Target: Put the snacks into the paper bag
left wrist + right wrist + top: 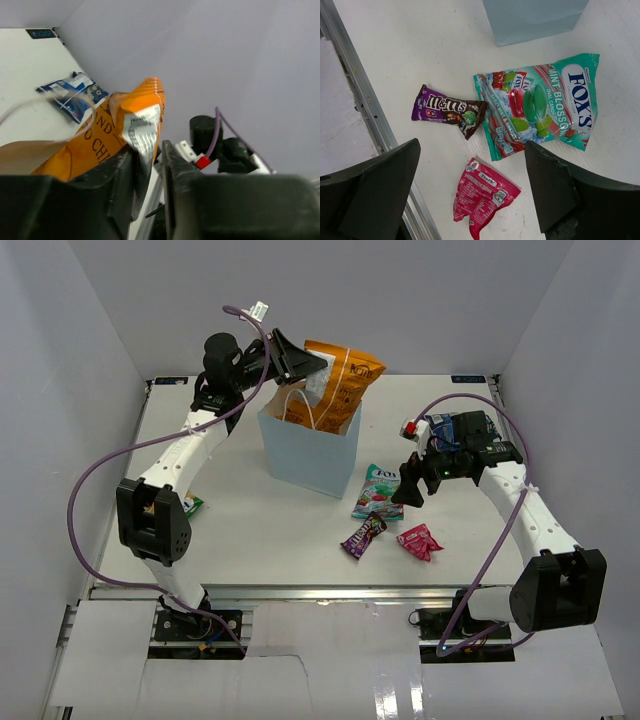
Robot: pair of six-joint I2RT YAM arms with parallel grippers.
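Note:
My right gripper needs to move down and outward, turning slightly, onto the edge of the teal-red packet [540,105] that faces away from the paper bag [310,455].
My left gripper [303,364] is shut on the upper edge of the large orange chip bag [345,375] and holds it upright, its lower part inside the pale blue paper bag [310,455]. In the left wrist view the orange bag [131,125] sits between my fingers [120,172]. My right gripper [410,490] is open and empty above the small pink-red packet [482,195]. The teal-red packet [540,105] and the small purple packet [447,110] lie next to it. The blue-white bag [72,95] lies at the far right, and the green-yellow packet [191,505] is partly hidden by the left arm.
The paper bag's thin white loop handle [297,405] stands up beside the orange bag. White walls enclose the table on three sides. A metal rail [365,100] runs along the table's near edge, close to the purple and pink-red packets.

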